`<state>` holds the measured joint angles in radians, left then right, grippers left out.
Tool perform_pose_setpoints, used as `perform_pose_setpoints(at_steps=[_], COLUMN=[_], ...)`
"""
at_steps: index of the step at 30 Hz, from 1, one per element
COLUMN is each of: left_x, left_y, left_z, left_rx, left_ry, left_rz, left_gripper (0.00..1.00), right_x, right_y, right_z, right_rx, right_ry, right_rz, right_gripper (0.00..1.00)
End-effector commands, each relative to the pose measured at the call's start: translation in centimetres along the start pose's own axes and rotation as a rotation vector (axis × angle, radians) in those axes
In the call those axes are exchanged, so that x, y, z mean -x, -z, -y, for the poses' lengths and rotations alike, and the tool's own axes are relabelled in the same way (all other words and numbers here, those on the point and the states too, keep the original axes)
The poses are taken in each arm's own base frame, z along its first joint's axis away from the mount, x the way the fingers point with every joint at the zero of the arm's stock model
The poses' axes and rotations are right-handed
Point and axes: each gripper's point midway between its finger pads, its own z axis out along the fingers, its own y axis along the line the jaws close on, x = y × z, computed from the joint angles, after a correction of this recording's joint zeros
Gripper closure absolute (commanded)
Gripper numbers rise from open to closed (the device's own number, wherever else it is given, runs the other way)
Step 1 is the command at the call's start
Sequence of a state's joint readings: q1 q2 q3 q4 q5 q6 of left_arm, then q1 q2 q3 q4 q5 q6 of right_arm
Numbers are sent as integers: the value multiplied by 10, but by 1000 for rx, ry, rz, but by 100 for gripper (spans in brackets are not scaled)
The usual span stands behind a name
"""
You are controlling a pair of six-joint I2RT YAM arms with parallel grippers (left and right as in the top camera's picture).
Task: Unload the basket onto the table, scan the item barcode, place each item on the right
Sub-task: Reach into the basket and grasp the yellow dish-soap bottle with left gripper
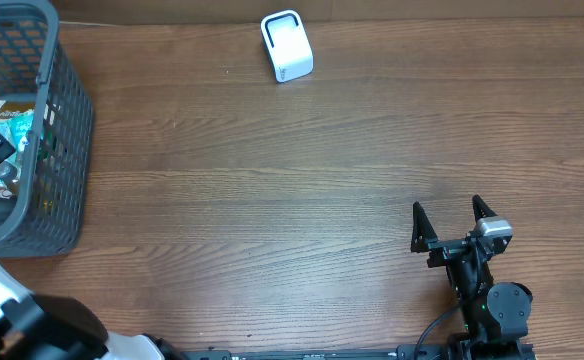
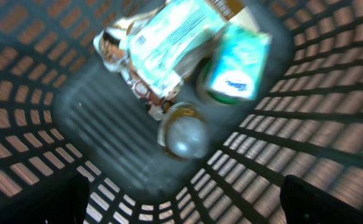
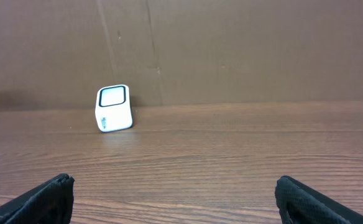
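Note:
I need to lower my left gripper's open fingers around the round silver-topped container next and close them, because the container is below with bare basket bottom beside it.
Packaged items lie in the bottom of a grey mesh basket at the table's left edge. The left wrist view looks down on a teal-and-white packet, a smaller teal pack and a round silver-topped container. My left gripper hangs above them inside the basket, open and holding nothing. The white barcode scanner stands at the table's far edge, its window facing my right gripper. That gripper rests low at the front right, open and empty.
The basket's mesh walls close round the left gripper on all sides. A brown cardboard wall backs the table behind the scanner. Bare wooden tabletop stretches between the basket, the scanner and the right arm.

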<state>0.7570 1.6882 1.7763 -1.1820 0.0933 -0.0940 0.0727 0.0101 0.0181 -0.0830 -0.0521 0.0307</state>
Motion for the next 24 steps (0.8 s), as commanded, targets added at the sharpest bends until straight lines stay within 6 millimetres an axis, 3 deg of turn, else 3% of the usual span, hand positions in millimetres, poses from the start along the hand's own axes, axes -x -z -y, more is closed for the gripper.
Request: perform_pose_setpoints(at_steps=[1,10,24], left_x=[3,-6,-21], left_y=[-17,-59,-97], left_z=[-10,0,7], left_rx=[-34,-94,-91], left_ry=[52,14,-30], left_rz=[-39,-138,-236], left_gripper=[0,0,1], right_x=[-2,-2,-2], right_y=[0,0,0], right_z=[0,0,0], right_rx=[2,2,2], right_ry=[-7,-7,-7], right_rz=[1,1,1], right_gripper=[0,0,0])
